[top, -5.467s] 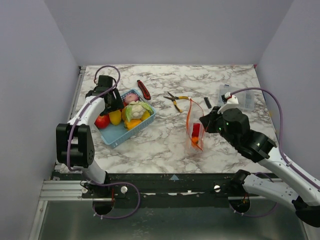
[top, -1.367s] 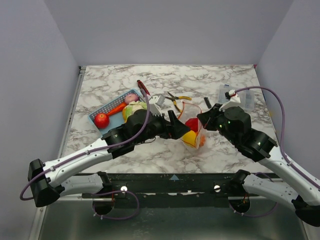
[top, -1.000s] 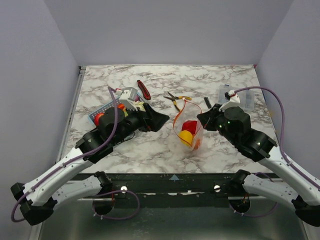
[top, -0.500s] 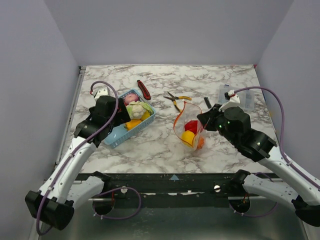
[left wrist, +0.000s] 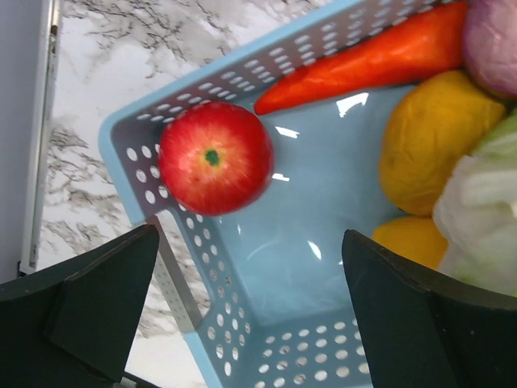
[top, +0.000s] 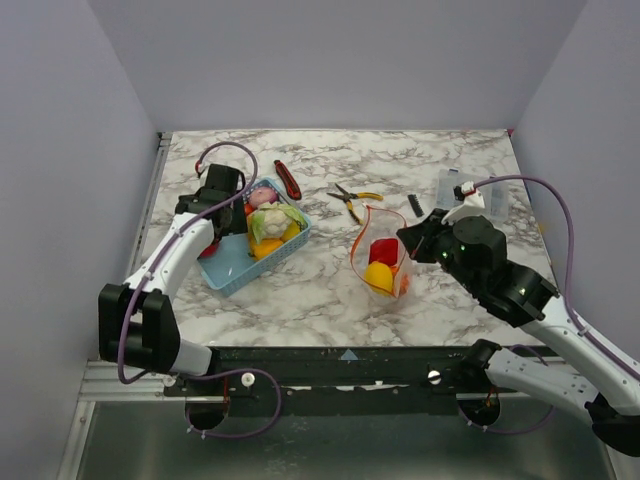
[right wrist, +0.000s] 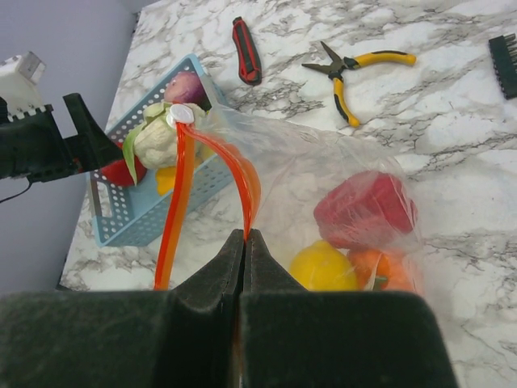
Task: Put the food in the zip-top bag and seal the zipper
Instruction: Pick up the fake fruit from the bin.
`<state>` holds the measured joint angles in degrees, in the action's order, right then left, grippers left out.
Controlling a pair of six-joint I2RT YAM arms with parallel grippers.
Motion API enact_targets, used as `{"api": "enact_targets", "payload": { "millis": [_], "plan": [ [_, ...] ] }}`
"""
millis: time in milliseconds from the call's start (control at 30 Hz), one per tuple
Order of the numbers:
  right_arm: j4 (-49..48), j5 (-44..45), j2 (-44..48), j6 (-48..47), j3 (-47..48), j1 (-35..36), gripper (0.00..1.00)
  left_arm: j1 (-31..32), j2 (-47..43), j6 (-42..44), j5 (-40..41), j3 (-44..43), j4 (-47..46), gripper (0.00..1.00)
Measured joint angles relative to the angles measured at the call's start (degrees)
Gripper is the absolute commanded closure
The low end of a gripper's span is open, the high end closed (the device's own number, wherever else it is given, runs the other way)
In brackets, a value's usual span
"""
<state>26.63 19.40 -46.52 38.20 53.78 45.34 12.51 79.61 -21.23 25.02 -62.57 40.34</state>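
Observation:
My left gripper needs to go down next toward the red apple [top: 209, 250] [left wrist: 214, 158] in the corner of the basket, with its fingers open around the apple.
My right gripper [right wrist: 245, 236] is shut on the orange-red zipper [right wrist: 181, 190] of the zip-top bag [right wrist: 323, 174] and holds its mouth open. It also shows in the top view [top: 409, 238]. The bag [top: 380, 262] holds a red food [right wrist: 367, 208], a yellow one [right wrist: 323, 267] and an orange one [right wrist: 386, 271]. My left gripper [left wrist: 250, 323] is open and empty above the blue basket [left wrist: 323, 218]. Below it lie a red apple [left wrist: 214, 158], a carrot [left wrist: 363, 61], a yellow fruit [left wrist: 436, 137], a cauliflower [left wrist: 485, 206] and a purple-pink piece [left wrist: 494, 32].
A red-handled knife [top: 288, 178], yellow-handled pliers [top: 352, 200], a small black piece [top: 414, 205] and a rigid clear box [top: 470, 190] lie on the marble table behind the bag. The basket [top: 225, 268] stands at the left.
My left arm dropped a yellow fruit into the bag, then swung back left and now hovers open over the basket's left end. The right gripper has kept hold of the zipper.

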Motion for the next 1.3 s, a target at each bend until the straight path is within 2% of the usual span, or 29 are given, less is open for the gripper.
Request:
{"api": "enact_targets", "payload": {
  "millis": [333, 700, 1167, 1300],
  "plan": [
    [0.0, 0.5, 0.5, -0.3, -0.4, 0.0, 1.00, -4.7, 8.7, 3.2, 0.3, -6.9, 0.3, 0.04],
    [0.0, 0.5, 0.5, -0.6, -0.5, 0.0, 1.00, -8.2, 15.2, 1.3, -1.3, -7.2, 2.9, 0.05],
    [0.0, 0.5, 0.3, -0.7, -0.5, 0.0, 1.00, -9.1, 18.7, 0.0, -3.0, -9.2, 4.2, 0.14],
    [0.0, 0.5, 0.3, -0.7, -0.5, 0.0, 1.00, -9.1, 19.7, 0.0, -3.0, -9.4, 4.3, 0.24]
  ]
}}
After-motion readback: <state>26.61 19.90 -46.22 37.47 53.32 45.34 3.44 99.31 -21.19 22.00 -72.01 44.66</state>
